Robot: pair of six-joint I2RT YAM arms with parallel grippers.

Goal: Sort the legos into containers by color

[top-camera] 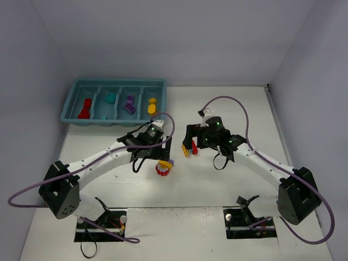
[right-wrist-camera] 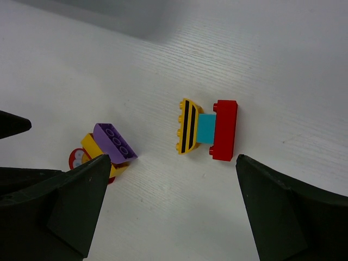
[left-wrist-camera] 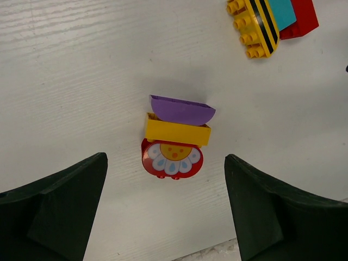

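I should lower my left gripper next until its fingers are on both sides of the rounded ends of the red flower-face piece (top-camera: 162,169) (left-wrist-camera: 173,159) and then close it, because the piece is below it between its open fingers.
A stack of a red flower-face piece, a yellow brick and a purple brick (left-wrist-camera: 176,136) lies on the white table; it also shows in the top view (top-camera: 163,167). My left gripper (left-wrist-camera: 166,159) is open above it, just short of the red piece, which lies between my fingertips. A second stack of a yellow striped piece, a teal brick and a red brick (right-wrist-camera: 209,130) lies under my open right gripper (right-wrist-camera: 171,160), seen in the top view (top-camera: 189,148). The teal tray (top-camera: 117,81) holds red (top-camera: 85,109), teal (top-camera: 110,98), purple (top-camera: 129,105) and yellow (top-camera: 152,105) bricks in separate compartments.
The tray stands at the far left against the back wall. Grey walls enclose the table on three sides. The two grippers (top-camera: 157,155) (top-camera: 191,142) hover close together near the table's middle. Purple cables loop from both arms.
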